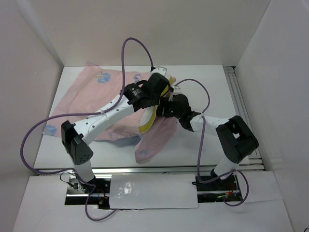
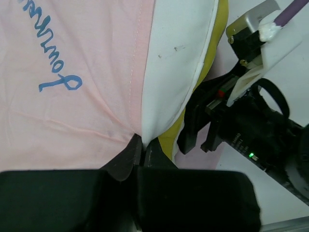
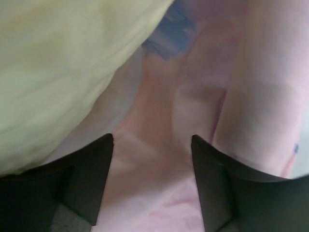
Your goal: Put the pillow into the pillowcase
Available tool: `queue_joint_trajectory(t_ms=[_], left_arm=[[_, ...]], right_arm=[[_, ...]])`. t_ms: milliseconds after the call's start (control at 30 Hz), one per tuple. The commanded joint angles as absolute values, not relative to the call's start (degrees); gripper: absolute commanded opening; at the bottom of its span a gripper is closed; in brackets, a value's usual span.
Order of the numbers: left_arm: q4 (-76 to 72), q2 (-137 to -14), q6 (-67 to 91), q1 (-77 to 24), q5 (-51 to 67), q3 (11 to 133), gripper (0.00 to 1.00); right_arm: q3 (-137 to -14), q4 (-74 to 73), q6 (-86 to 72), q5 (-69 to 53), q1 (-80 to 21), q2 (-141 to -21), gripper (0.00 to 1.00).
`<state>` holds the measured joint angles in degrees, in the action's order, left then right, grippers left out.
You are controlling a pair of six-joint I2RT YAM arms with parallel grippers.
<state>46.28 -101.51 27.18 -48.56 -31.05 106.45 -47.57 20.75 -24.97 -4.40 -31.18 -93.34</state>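
I will next use my left gripper to bring the pillow's white edge down onto pink pillowcase cloth [image 1: 163,128] [image 2: 198,158] below the gripper and let go of that edge, because the pillow's yellow piece of cloth is still sticking out.
The pale pink pillowcase [image 1: 82,96] lies spread over the left and middle of the table, printed side up, with blue lettering on it. The white pillow, with its yellow edge strip [image 1: 146,122], sticks out of the pillowcase at the middle. My left gripper [image 1: 161,94] is shut on the pillow's white edge [image 2: 178,58], together with the pink hem of the pillowcase [image 2: 142,142]. My right gripper [image 1: 167,110] is open just right of the pillow; it also shows in the left wrist view [image 2: 197,142]. Its open jaws [image 3: 152,145] hover over pink pillowcase cloth [image 3: 159,183], with the yellow strip [image 3: 58,72] to their upper left.
White walls close in the table on the left, back and right. A metal rail [image 1: 239,96] runs along the right side and a metal strip [image 1: 145,169] along the front edge. Purple cables [image 1: 128,48] loop above both arms.
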Motion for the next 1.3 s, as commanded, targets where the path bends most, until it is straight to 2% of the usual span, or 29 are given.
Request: queue_joint_trajectory(t_ms=[0, 233, 300, 400, 500, 633, 700, 733, 867, 933, 1033, 1267], left_arm=[[41.31, -98.00, 28.91, -48.87, -30.23, 106.61, 0.00], [38.77, -94.66, 29.53, -48.87, -28.65, 103.02, 0.00], [38.15, -93.17, 30.05, -48.87, -28.04, 101.61, 0.00], [37.62, -91.15, 30.06, -48.87, -28.04, 100.11, 0.00], [37.09, -89.74, 30.59, -48.35, -28.04, 99.58, 0.00], [37.09, -87.72, 31.11, -48.34, -28.65, 98.17, 0.00], [37.09, -87.11, 31.64, -47.81, -28.65, 97.12, 0.00], [37.09, -87.10, 31.64, -47.81, -28.65, 97.12, 0.00], [37.09, -86.57, 32.96, -46.76, -32.24, 95.19, 0.00], [38.13, -87.97, 35.14, -45.10, -36.27, 95.19, 0.00], [41.30, -92.10, 37.43, -41.23, -36.30, 95.71, 0.00], [37.63, -98.60, 40.95, -33.40, -36.46, 87.81, 0.00]], right_arm=[[-49.83, 30.67, -24.53, 2.62, -33.05, -95.88, 0.74], [-51.06, 34.01, -23.99, 7.12, -35.42, -103.43, 0.75], [-51.06, 35.94, -23.47, 8.69, -35.95, -104.93, 0.71], [-51.68, 37.78, -23.47, 10.11, -37.00, -107.75, 0.69], [-50.90, 42.09, -23.99, 8.70, -37.00, -108.90, 0.62], [-50.89, 44.03, -24.61, 7.56, -37.00, -108.90, 0.41], [-50.89, 44.03, -24.09, 6.86, -37.00, -108.03, 0.09], [-50.89, 44.03, -24.08, 7.38, -37.52, -107.32, 0.00], [-47.92, 41.76, -23.55, 5.90, -36.31, -101.35, 0.00], [-46.07, 40.17, -23.55, 2.48, -34.90, -95.12, 0.00], [-42.28, 33.16, -24.08, 0.01, -31.04, -85.72, 0.00], [-36.56, 22.51, -29.35, -14.21, -16.54, -66.11, 0.00]])
